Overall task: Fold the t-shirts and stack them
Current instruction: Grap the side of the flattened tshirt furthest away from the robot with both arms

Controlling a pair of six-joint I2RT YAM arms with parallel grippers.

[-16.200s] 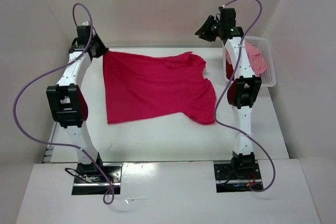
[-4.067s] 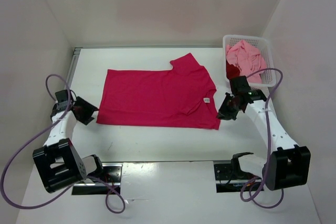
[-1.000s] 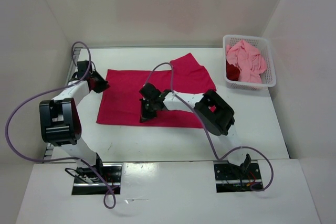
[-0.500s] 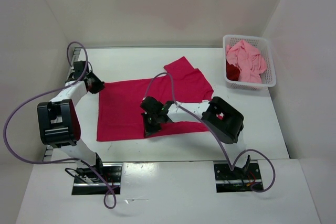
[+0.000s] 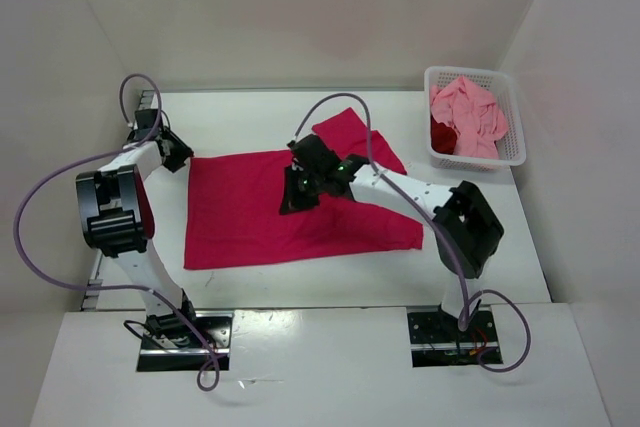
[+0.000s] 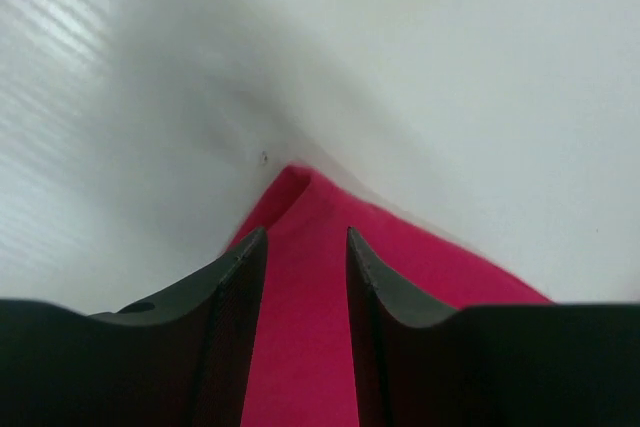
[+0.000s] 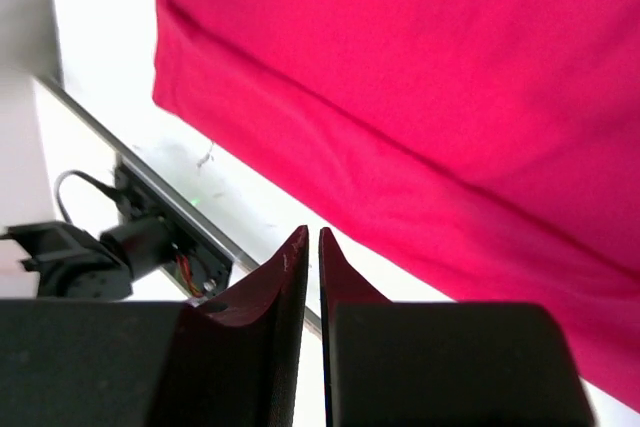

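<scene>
The left gripper lowers its open fingers around the shirt's far corner (image 5: 194,161) (image 6: 305,185) and closes next, since that cloth lies loose below it, under the gap between the fingers.
The bright magenta-red t-shirt (image 5: 250,212) lies flat on the table, one sleeve (image 5: 355,132) sticking out at the back. My left gripper (image 5: 172,154) is low at its far left corner. In the left wrist view its jaws (image 6: 305,232) stand open, with the cloth corner (image 6: 300,187) lying loose under the gap. My right gripper (image 5: 295,192) hovers over the middle of the shirt. In the right wrist view (image 7: 312,232) its jaws are parted by a thin slit with nothing between them, and the shirt's hem (image 7: 400,197) lies below. The light salmon pink t-shirt (image 5: 467,112) and the dark crimson one (image 5: 441,135) are bunched in the basket.
A white mesh basket (image 5: 470,71) stands at the back right corner. White walls close in the table on the left, back and right. The arm bases (image 5: 185,332) sit at the near edge, with purple cables looping over both arms.
The shirt has been drawn toward the near edge and laid down. Both grippers have let go of the cloth. The right gripper has moved over the shirt's middle.
</scene>
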